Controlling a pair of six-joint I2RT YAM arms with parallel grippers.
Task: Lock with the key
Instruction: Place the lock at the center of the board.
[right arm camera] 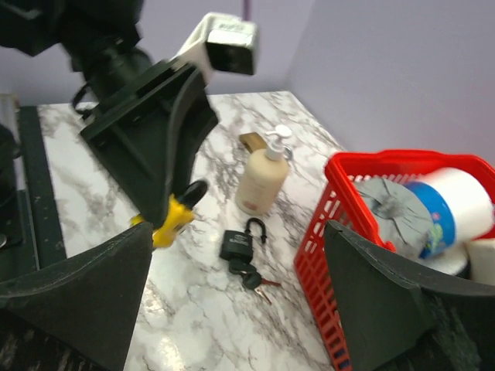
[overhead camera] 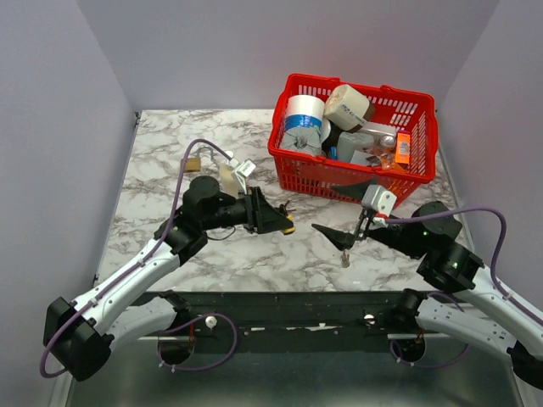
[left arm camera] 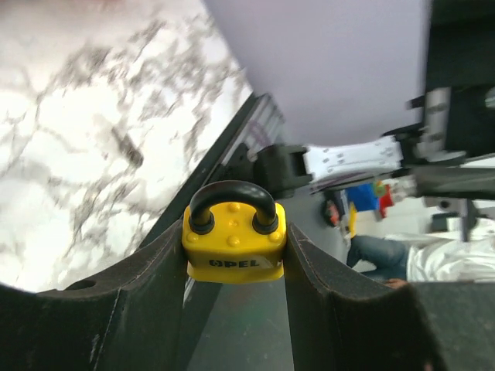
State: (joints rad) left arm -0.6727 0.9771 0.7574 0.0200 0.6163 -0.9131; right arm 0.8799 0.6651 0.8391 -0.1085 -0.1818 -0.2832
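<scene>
The yellow padlock (overhead camera: 289,227) has both shackle ends in its body. My left gripper will next tilt, lower and release it on the marble beside the small metallic thing.
My left gripper (left arm camera: 234,259) is shut on a yellow padlock (left arm camera: 234,232) and pinches its body between both fingers. The black shackle points away from the wrist and both its ends sit in the body. In the top view this gripper (overhead camera: 280,220) holds the yellow padlock (overhead camera: 289,227) just above the table's middle. My right gripper (right arm camera: 238,230) is open and empty and faces the left gripper (overhead camera: 339,212). A black padlock (right arm camera: 236,246) with an open shackle lies on the marble, with a bunch of keys (right arm camera: 255,280) at its keyhole end.
A red basket (overhead camera: 424,114) full of tape rolls and boxes stands at the back right. A cream pump bottle (right arm camera: 263,179) and a brass padlock (right arm camera: 251,141) stand behind the black padlock. A small metallic thing (overhead camera: 345,257) lies under the right gripper.
</scene>
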